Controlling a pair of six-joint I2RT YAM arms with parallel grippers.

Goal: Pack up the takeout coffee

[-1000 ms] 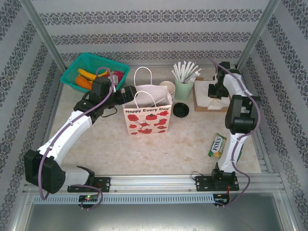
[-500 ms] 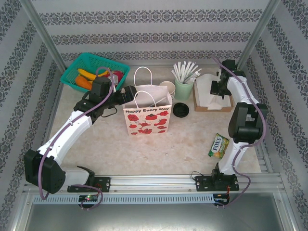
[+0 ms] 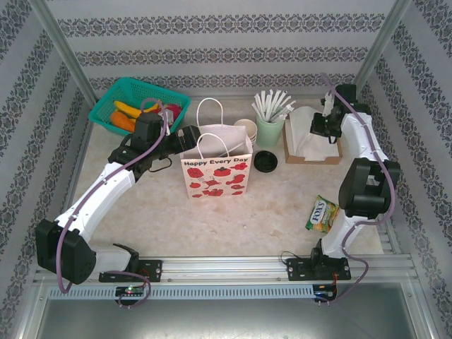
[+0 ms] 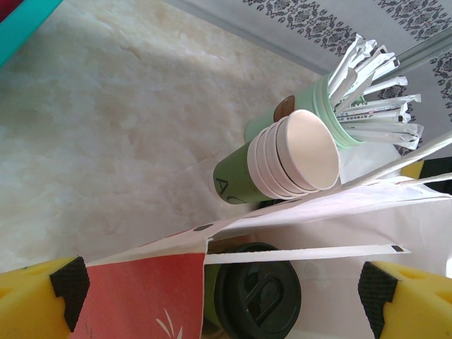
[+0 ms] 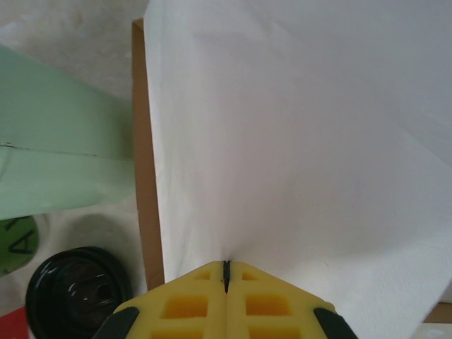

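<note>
My right gripper lowers its fingers toward the tray's side away from the mint cup next and opens to let go of the napkin (image 5: pixel 296 141) it still holds. The brown tray lies below.
The takeout coffee (image 4: pixel 258 295), a dark green cup under a black lid, stands upright inside the "Happy Every Day" paper bag (image 3: pixel 216 174). My left gripper (image 3: pixel 188 136) hovers at the bag's upper left corner. It is open, its yellow fingers (image 4: pixel 35 304) wide on either side of the bag's rim (image 4: pixel 134 293) and the cup below. My right gripper (image 3: pixel 320 130) is at the back right, shut on a white napkin (image 5: pixel 296 141) that rises from a brown tray (image 3: pixel 291 154). The napkin's fold runs into the closed fingertips (image 5: pixel 226 268).
A mint cup of wrapped straws (image 3: pixel 270 126), an upright stack of green cups (image 4: pixel 282 166) and a loose black lid (image 3: pixel 266 161) sit behind and right of the bag. A teal basket of toy food (image 3: pixel 138 104) stands at the back left. A candy packet (image 3: pixel 319 213) lies front right.
My right gripper has risen over the tray, drawing the white napkin up with it. The left arm and bag have not moved.
</note>
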